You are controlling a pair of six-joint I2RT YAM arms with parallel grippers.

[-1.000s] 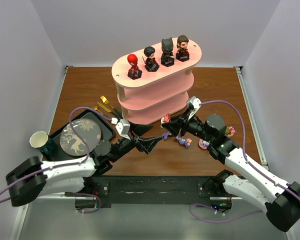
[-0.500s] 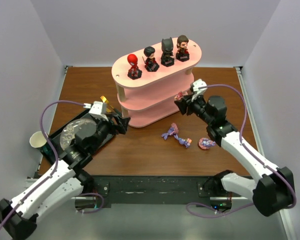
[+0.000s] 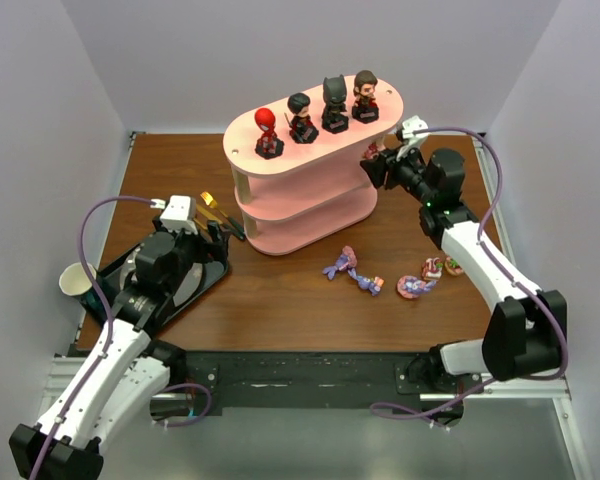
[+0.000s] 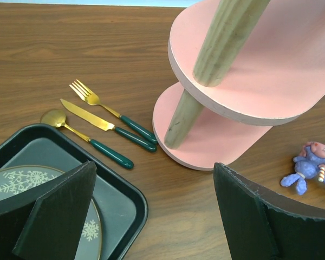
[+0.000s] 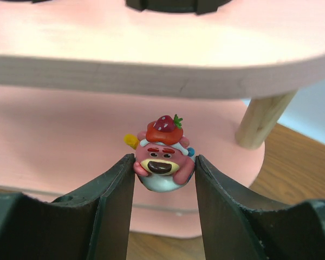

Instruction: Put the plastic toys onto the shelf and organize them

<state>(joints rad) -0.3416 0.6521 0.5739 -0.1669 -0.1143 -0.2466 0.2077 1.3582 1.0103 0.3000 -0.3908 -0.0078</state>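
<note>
My right gripper slides outward beneath the shelf's top board to the bare middle board [image 3: 351, 163] [image 5: 212, 145] beside the wooden post next and releases the bear there.
The pink shelf [image 3: 310, 170] carries a red, a dark-haired, a black eared and a brown-haired figure [image 3: 365, 96] in a row on its top board. My right gripper [image 3: 373, 165] is at the shelf's right end, level with the middle board [image 5: 70, 141]. It is shut on a pink bear toy [image 5: 162, 161] with a strawberry hat, held just in front of that board. Two purple toys [image 3: 340, 265] and pink ones [image 3: 414, 287] lie loose on the table. My left gripper [image 4: 154, 211] hangs open and empty over the tray's right edge; a purple toy [image 4: 309, 168] shows in its view.
A black tray [image 4: 119, 195] with a snowflake plate [image 4: 21, 184] lies at the front left. Gold cutlery with green handles [image 4: 105, 124] lies between it and the shelf. A green cup [image 3: 77, 280] stands at the far left. A wooden post [image 5: 262, 116] is right of the bear.
My left arm has drawn back from the table's middle to the tray, jaws spreading wider. My right arm has carried the bear up and back to the shelf's right end.
</note>
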